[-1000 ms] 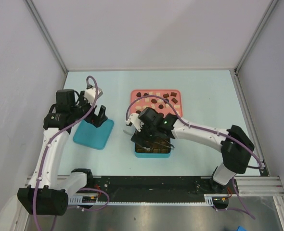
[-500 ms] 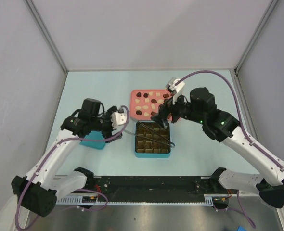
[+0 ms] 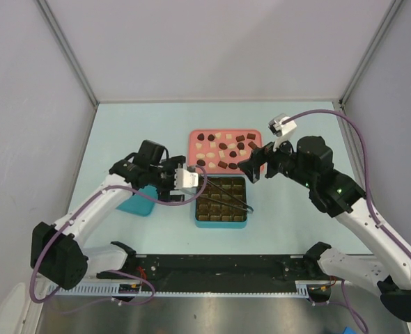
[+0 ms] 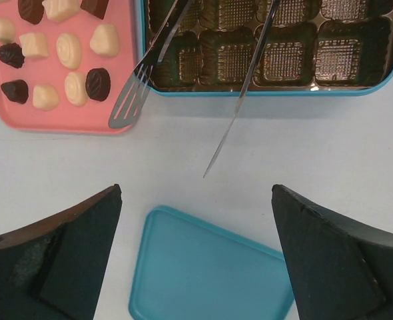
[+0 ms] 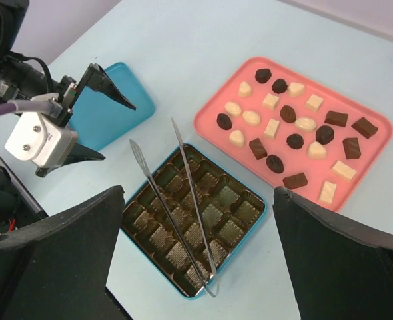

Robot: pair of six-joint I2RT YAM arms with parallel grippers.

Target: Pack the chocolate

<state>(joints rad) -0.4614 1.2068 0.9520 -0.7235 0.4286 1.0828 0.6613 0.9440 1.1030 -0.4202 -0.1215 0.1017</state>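
The robot's left gripper should go down and toward the box (image 4: 263, 93), onto the thin tongs arm's loose end (image 4: 218, 151), since that end of the tongs sticks out past the rim of the box.
The chocolate (image 5: 294, 141) lies as several dark, reddish-brown and cream pieces on a pink tray (image 5: 368, 160), seen also as the chocolate (image 3: 223, 146) (image 4: 68, 50) in the other views. In front of the tray stands the teal box (image 3: 221, 224) (image 5: 263, 208) (image 4: 263, 93), its brown grid showing only liner. Metal tongs (image 5: 176, 200) (image 3: 226, 198) (image 4: 142, 77) rest across it. My left gripper (image 4: 196, 190) (image 3: 169, 182) hangs open above the gap between the teal lid (image 4: 203, 273) and the box. My right gripper (image 5: 198, 193) (image 3: 253, 169) is open, high above the box's back right corner.
The teal lid (image 3: 132, 205) (image 5: 110, 113) lies flat left of the box, partly under my left arm. The pink tray (image 3: 193, 136) (image 4: 63, 120) almost touches the box's back edge. Grey walls close in the table on three sides.
My right gripper has lifted off the box and pulled back to the right, uncovering the tongs lying across it. My left gripper has swung right, from over the lid toward the box.
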